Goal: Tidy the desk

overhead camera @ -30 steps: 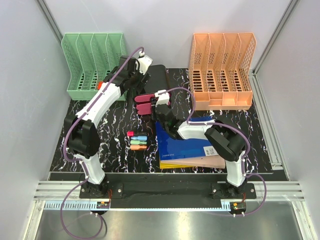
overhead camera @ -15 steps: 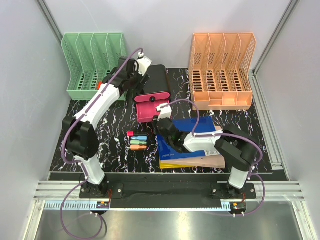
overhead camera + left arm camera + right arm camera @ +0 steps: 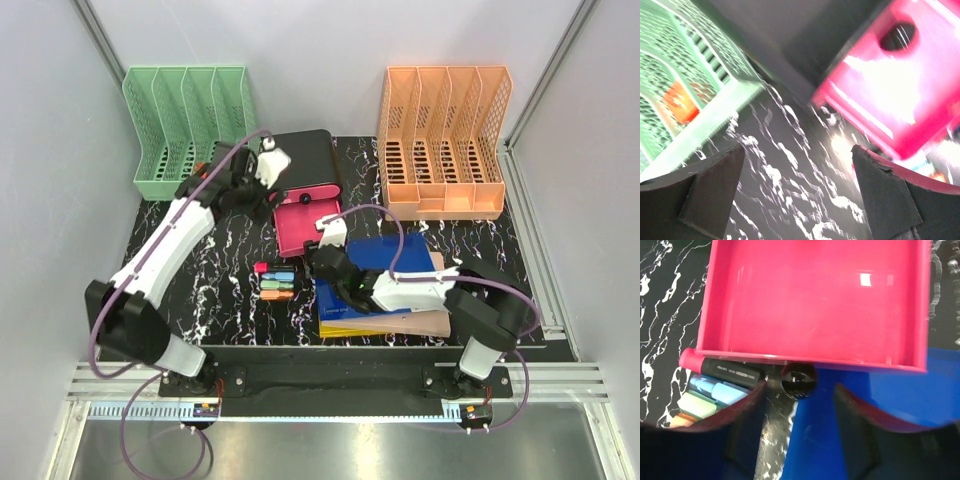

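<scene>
The green and orange markers are below my left gripper and closer to my base, so next it will pull back, turn, and then go down around them.
The desk (image 3: 230, 250) is a black tabletop with white veining. At its back middle stands a black drawer box (image 3: 308, 158) with its pink drawer (image 3: 300, 225) pulled out and empty (image 3: 815, 300). My left gripper (image 3: 797, 195) is open over bare desk, just left of the box, with the pink front (image 3: 900, 95) to its right. My right gripper (image 3: 800, 412) is open too. The drawer's black knob (image 3: 799, 380) sits just ahead of its fingertips, free of them. In the top view the right gripper (image 3: 322, 252) is at the drawer's near end.
Several coloured markers (image 3: 275, 282) lie left of the right gripper, and show as markers (image 3: 715, 387) beside the drawer. A blue book (image 3: 385, 270) tops a stack at the front right. A green file rack (image 3: 185, 125) and an orange file rack (image 3: 445, 135) stand at the back.
The drawer box has stayed flat, with its pink drawer pulled further out. Both grippers have opened wider. The left arm has swung left off the box, and the right gripper has let go of the knob.
</scene>
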`<state>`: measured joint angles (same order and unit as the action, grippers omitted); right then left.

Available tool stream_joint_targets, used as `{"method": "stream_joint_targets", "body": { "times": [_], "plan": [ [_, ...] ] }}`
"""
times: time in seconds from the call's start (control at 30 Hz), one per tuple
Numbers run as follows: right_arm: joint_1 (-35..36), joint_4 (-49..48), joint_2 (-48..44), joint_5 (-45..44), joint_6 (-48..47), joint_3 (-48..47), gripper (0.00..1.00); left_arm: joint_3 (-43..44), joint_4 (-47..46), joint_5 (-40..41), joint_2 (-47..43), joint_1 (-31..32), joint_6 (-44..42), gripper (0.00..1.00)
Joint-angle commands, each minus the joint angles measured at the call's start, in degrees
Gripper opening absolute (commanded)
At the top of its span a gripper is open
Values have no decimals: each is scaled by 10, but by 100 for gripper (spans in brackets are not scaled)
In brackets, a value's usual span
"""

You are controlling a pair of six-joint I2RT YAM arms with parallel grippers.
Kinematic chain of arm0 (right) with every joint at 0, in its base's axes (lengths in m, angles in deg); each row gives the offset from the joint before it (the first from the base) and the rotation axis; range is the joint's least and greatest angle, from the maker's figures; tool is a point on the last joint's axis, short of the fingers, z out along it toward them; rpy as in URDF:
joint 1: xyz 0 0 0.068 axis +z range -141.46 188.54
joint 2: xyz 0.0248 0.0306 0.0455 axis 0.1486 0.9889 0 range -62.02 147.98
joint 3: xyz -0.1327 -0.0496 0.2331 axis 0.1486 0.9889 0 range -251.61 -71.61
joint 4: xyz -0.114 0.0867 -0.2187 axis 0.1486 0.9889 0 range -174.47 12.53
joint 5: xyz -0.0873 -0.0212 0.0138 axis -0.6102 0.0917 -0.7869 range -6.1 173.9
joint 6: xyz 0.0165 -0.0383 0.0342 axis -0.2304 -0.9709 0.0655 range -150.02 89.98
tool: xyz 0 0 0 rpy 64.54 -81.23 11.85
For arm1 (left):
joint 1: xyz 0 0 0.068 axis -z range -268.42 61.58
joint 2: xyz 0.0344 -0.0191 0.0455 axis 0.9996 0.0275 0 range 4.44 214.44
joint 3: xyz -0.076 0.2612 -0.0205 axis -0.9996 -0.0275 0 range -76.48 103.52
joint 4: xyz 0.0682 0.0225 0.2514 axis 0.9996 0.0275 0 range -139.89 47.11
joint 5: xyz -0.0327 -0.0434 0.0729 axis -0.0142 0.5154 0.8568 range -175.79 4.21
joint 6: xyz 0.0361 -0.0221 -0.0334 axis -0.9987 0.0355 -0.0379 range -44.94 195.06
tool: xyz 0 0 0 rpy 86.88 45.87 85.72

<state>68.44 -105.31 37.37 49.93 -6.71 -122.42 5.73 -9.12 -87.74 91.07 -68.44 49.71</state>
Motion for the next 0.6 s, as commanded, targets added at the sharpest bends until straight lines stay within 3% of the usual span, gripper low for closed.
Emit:
{"method": "stream_joint_targets", "body": {
  "times": [0.0,0.07,0.27,0.57],
  "plan": [
    [5,58,-91,-52,9,6,78,-102,34,-82,-86,2,-57,95],
    [5,69,-144,-57,11,21,84,-172,46,-96,-121,12,-80,93],
    [5,113,-275,-71,15,55,87,-324,39,-97,-171,68,-124,70],
    [4,182,-391,-115,28,104,85,-378,-20,-101,-145,102,-130,66]
  ]
}}
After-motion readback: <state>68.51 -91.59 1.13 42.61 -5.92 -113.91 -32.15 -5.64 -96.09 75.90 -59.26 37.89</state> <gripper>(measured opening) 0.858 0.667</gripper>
